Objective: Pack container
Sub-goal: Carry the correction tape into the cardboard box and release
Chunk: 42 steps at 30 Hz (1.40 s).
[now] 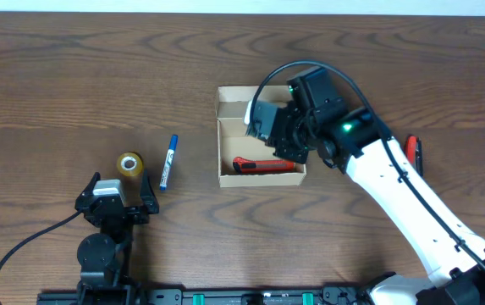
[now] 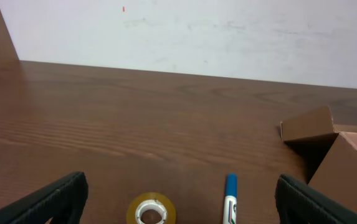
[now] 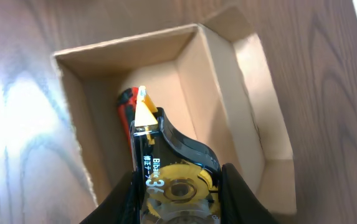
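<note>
My right gripper lowers the dispenser onto the container's empty bottom beside the red and black tool [image 1: 263,164] next, as the tool fills the container's near side.
The tan cardboard container [image 1: 225,125] stands open at the table's middle, with a red and black tool [image 1: 263,164] lying inside. It also shows in the right wrist view [image 3: 218,81], tool [image 3: 126,107] at its bottom. My right gripper [image 1: 278,133] hovers over the container, shut on a black and yellow correction tape dispenser [image 3: 166,168] whose tip points into the box. My left gripper [image 1: 115,201] is open and empty near the front left. A yellow tape roll [image 1: 129,163] [image 2: 151,209] and a blue marker [image 1: 168,161] [image 2: 230,198] lie just ahead of it.
A red and black item [image 1: 414,150] lies on the table right of my right arm. The box corner [image 2: 328,140] shows at the right of the left wrist view. A white wall [image 2: 190,31] runs behind the table's far edge.
</note>
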Tool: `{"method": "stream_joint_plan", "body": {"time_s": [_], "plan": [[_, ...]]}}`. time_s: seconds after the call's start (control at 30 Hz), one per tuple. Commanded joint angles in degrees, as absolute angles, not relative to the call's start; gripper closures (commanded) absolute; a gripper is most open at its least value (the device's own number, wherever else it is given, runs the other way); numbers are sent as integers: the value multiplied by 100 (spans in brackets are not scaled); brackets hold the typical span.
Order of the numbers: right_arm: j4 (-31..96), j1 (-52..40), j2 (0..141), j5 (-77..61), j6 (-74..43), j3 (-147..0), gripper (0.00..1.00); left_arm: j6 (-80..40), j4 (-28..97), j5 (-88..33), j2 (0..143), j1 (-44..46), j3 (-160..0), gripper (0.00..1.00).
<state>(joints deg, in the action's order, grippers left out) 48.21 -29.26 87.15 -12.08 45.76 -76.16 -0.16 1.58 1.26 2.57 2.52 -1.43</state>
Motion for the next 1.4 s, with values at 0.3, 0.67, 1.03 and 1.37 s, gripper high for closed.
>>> {"method": "stream_joint_plan", "body": {"time_s": [0.3,0.67,1.03,1.37], "plan": [[5245,-2971,9767,-1221,5236,-7754,99,-45,276,121,261,263,-30,5],[4941,-2965,10978,-1208,5207,-7754,99,-45,276,119,261,263,-30,5],[4685,-2965,11166,-1201,4797,-7754,52,-45,279,99,261,263,-30,5],[4925,-2897,10718,-1160,4139,-8246,43,-45,279,99,261,263,-30,5]]}}
